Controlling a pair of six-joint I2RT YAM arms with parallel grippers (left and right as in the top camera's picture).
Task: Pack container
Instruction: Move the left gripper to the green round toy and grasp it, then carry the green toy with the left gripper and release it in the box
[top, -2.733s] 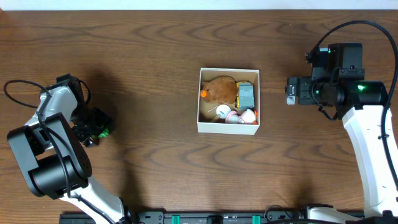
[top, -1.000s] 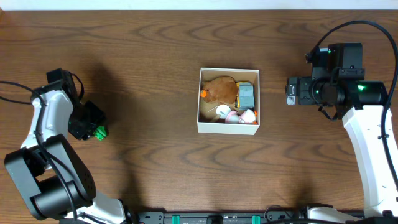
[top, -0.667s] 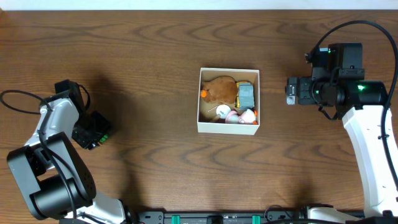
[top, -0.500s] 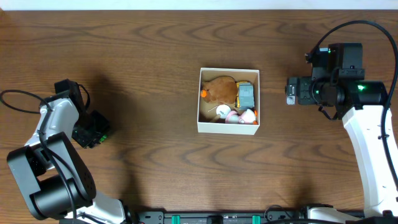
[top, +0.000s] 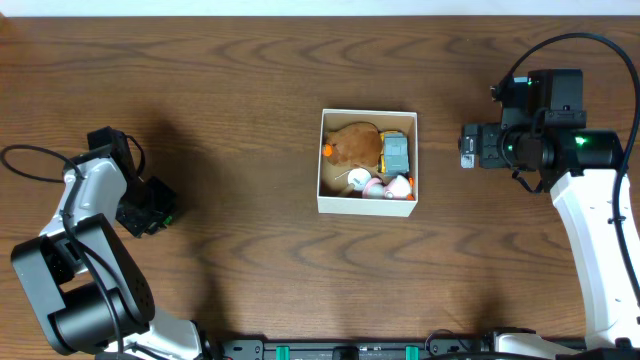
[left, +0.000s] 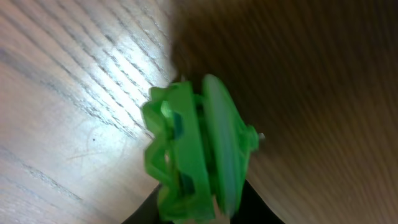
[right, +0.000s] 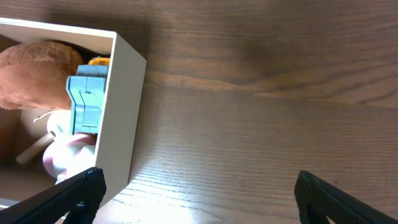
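The left gripper lifts next and swings across to the container, over its empty near corner (top: 338, 187) beside the small white toy.
The container (top: 368, 205) is a square white-walled box at the table's middle. It holds a brown plush toy (top: 353, 146), a grey-blue block (top: 397, 152) and small pink and white toys (top: 388, 187). Its white wall (right: 118, 124) shows in the right wrist view, left of my open, empty right gripper (right: 196, 193). My left gripper (top: 160, 212) is at the far left, shut on a green plastic toy (left: 196, 152), just above the wood. My right gripper (top: 468, 147) hovers to the right of the container.
Dark wooden table (top: 260, 270) all around. A black rail (top: 350, 350) runs along the front edge. The left arm's cable (top: 30, 165) loops at the far left.
My left gripper stayed in place as it shut on the green toy. In the last half second it was closing. The right arm stayed still.
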